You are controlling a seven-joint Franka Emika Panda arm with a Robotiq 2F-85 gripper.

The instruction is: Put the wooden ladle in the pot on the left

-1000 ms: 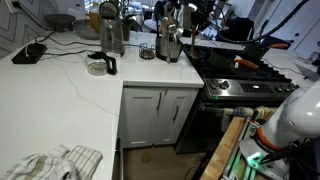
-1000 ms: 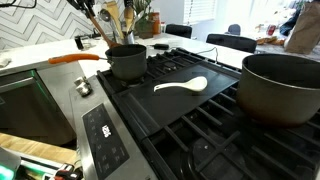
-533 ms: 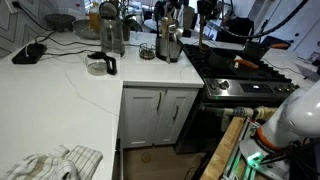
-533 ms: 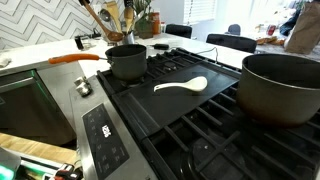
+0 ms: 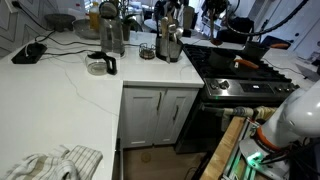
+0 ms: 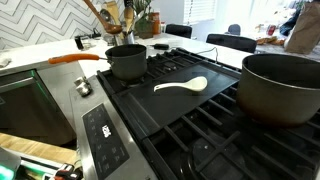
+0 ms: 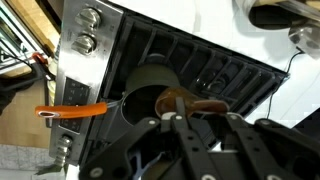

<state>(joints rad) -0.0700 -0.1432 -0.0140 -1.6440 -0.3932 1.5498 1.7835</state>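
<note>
The ladle's bowl end is still hanging above the pot's rim, so my gripper should come down over the opening of the small dark pot [image 7: 145,102] next and release the wooden ladle [image 7: 175,101].
In the wrist view my gripper [image 7: 200,116] is shut on the wooden ladle [image 7: 175,101]. The ladle's brown bowl end sticks out past the fingertips, over the rim of the small dark pot [image 7: 146,84] with the orange handle [image 7: 70,110]. That pot stands at the left of the stove in an exterior view [image 6: 126,62]. In an exterior view the gripper [image 5: 213,10] is high above the back of the stove, and the ladle hangs down from it.
A large dark pot [image 6: 281,86] sits on the right burner. A white spoon [image 6: 181,86] lies on the flat black griddle plate between the pots. A canister of utensils [image 6: 116,22] stands behind the small pot. Steel canisters [image 5: 168,42] stand on the white counter [image 5: 70,95].
The gripper has carried the ladle away from the canisters and over the stove; it now hangs above the small pot.
</note>
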